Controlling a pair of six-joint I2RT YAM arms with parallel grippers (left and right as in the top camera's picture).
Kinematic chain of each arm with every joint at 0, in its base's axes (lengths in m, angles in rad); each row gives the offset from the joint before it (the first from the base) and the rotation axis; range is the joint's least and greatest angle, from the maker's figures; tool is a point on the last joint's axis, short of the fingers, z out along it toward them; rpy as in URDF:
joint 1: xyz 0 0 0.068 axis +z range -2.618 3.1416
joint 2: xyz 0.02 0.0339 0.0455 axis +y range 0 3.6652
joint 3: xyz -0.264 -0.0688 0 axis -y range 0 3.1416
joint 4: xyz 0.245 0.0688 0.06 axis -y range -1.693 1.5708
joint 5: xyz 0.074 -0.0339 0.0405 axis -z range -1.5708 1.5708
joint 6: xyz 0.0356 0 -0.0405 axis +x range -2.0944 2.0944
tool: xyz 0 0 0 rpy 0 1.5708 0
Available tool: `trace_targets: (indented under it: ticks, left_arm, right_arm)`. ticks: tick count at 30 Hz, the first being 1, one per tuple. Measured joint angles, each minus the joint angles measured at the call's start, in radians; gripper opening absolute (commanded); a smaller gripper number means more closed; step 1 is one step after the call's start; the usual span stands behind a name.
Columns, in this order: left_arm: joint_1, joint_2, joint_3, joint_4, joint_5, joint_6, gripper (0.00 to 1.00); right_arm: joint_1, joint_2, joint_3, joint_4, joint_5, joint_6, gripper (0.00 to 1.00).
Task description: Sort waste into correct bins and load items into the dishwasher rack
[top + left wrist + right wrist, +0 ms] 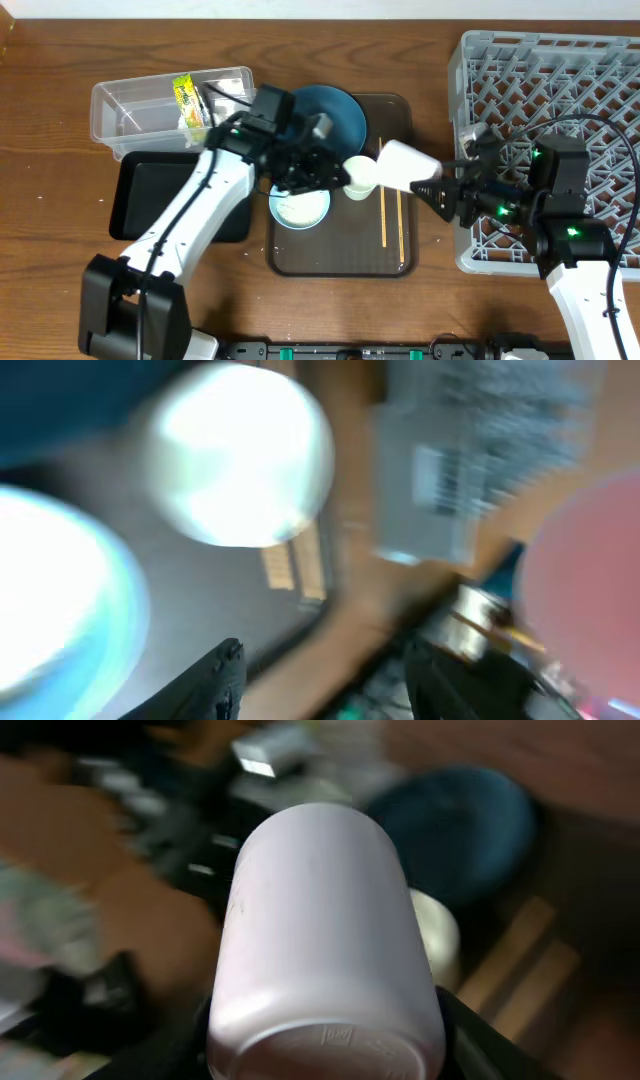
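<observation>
The empty near wires of the rack are to the right of my right gripper in the overhead view. I will swing there, tip the cup base-up, lower it and let go.
My right gripper (432, 185) is shut on the pinkish cup (405, 164), which it holds on its side above the brown tray (395, 262), base toward the wrist camera. The right wrist view shows that cup (320, 940) filling the space between the fingers. My left gripper (335, 170) stands open and empty beside the upright pale green cup (360, 175), its dark fingers (222, 675) spread apart in the blurred left wrist view. The white bowl (298, 208) sits just below it and the blue plate (335, 112) behind. Two chopsticks (384, 215) lie on the tray.
The grey dishwasher rack (560, 110) fills the right side, behind my right arm. At the back left stands the clear tub (140, 105) with the yellow-green wrapper (187, 98) in it. The black tray (150, 200) lies in front of the tub.
</observation>
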Motion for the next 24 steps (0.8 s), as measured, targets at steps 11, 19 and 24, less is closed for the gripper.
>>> trace_targets:
  ticks: [11, 19, 24]
  left_arm:
    - [0.212, -0.290, 0.000, -0.161, -0.367, 0.034, 0.55]
    - [0.251, -0.356, 0.000, -0.176, -0.434, 0.042, 0.56]
    - [0.251, -0.355, 0.000, -0.180, -0.446, 0.047, 0.55]
  right_arm:
    - [-0.045, -0.031, 0.163, -0.240, 0.539, 0.084, 0.01]
    - [-0.200, 0.027, 0.364, -0.431, 0.885, 0.172, 0.01]
    - [-0.343, 0.140, 0.435, -0.462, 0.965, 0.201, 0.01]
